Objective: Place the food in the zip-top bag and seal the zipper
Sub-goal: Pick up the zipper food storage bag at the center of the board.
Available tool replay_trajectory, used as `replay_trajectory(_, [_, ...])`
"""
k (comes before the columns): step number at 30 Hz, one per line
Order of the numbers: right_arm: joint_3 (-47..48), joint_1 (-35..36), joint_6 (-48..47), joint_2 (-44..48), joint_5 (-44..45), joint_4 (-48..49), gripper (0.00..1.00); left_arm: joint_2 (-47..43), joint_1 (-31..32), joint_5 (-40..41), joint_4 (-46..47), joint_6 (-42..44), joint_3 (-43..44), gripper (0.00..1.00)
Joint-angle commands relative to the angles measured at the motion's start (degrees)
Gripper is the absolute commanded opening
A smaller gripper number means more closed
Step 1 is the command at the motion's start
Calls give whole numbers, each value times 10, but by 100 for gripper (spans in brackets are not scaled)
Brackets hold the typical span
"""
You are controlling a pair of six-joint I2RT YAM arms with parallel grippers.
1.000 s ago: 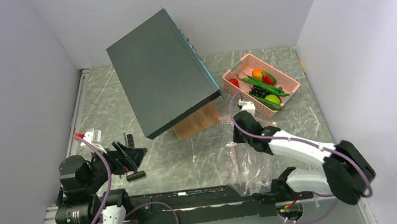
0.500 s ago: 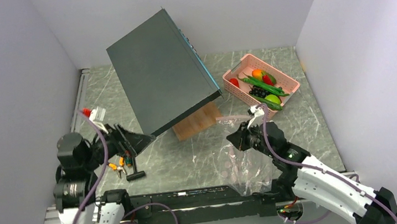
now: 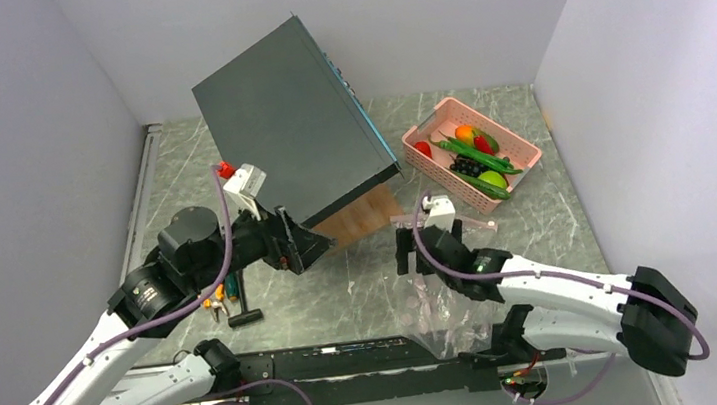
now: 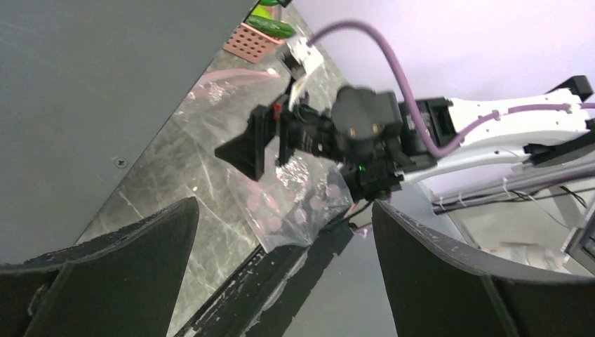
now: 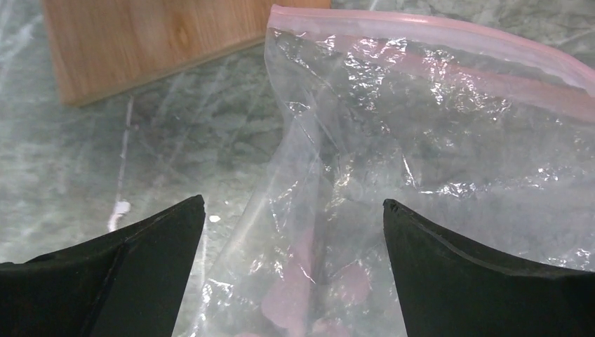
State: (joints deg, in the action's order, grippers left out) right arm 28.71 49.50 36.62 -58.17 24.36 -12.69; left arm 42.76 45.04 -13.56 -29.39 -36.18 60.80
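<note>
The fold along the bag's edge nearer the wooden block runs between my right gripper's open fingers, so they will lower astride it next.
The food (image 3: 475, 157) lies in a pink basket (image 3: 522, 152) at the back right: long green pods, black grapes, a lime-green fruit, a mango and red pieces. The zip-top bag (image 3: 451, 305) lies crumpled and clear on the table near the front rail, and nothing shows inside it. My right gripper (image 3: 403, 251) hovers open just above its mouth end; in the right wrist view the bag (image 5: 421, 140) and its pink zipper (image 5: 421, 25) spread below the open gripper (image 5: 293, 201). My left gripper (image 3: 314, 247) is open, to the left of the bag, with nothing in it.
A big dark grey slab (image 3: 292, 134) leans tilted on a wooden block (image 3: 356, 220) at the centre back. Small orange-and-black hand tools (image 3: 223, 295) lie at the left under my left arm. A black rail (image 3: 351, 356) runs along the front edge.
The right gripper went from shut to open and now sits higher, over the bag's mouth. The left arm reached out to the right, toward the table's middle.
</note>
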Motion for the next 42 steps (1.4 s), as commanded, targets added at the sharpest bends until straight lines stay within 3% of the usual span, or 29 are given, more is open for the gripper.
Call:
replay_trajectory(1, [-32,71,49,-21,196,36,100,-9,51,142,31,-3,2,99])
replay_trajectory(6, [23,99,111,-163,278,-18,100,-8,93,192,34,-26,-24,100])
replay_trajectory(8, [47,106,147,-208,305,-56,95,-10,106,211,27,-33,-26,100])
replay_trajectory(12, [45,118,149,-211,328,-46,59,-19,115,228,15,-37,-22,100])
replay_trajectory(16, [-12,120,-18,-104,248,105,0,-8,115,233,-10,-38,2,100])
replay_trajectory(19, [-70,118,-129,1,156,210,0,6,115,233,-14,-48,11,100])
replay_trajectory(24, [-151,119,-247,174,-29,281,0,31,114,195,25,-67,16,100])
replay_trajectory(31, [-243,119,-288,398,-195,329,0,61,114,215,-9,-117,34,100])
replay_trajectory(35, [-236,119,-295,442,-312,316,0,47,114,248,-8,-156,15,96])
replay_trajectory(42, [-198,119,-309,435,-417,311,0,43,114,270,-38,-261,1,86])
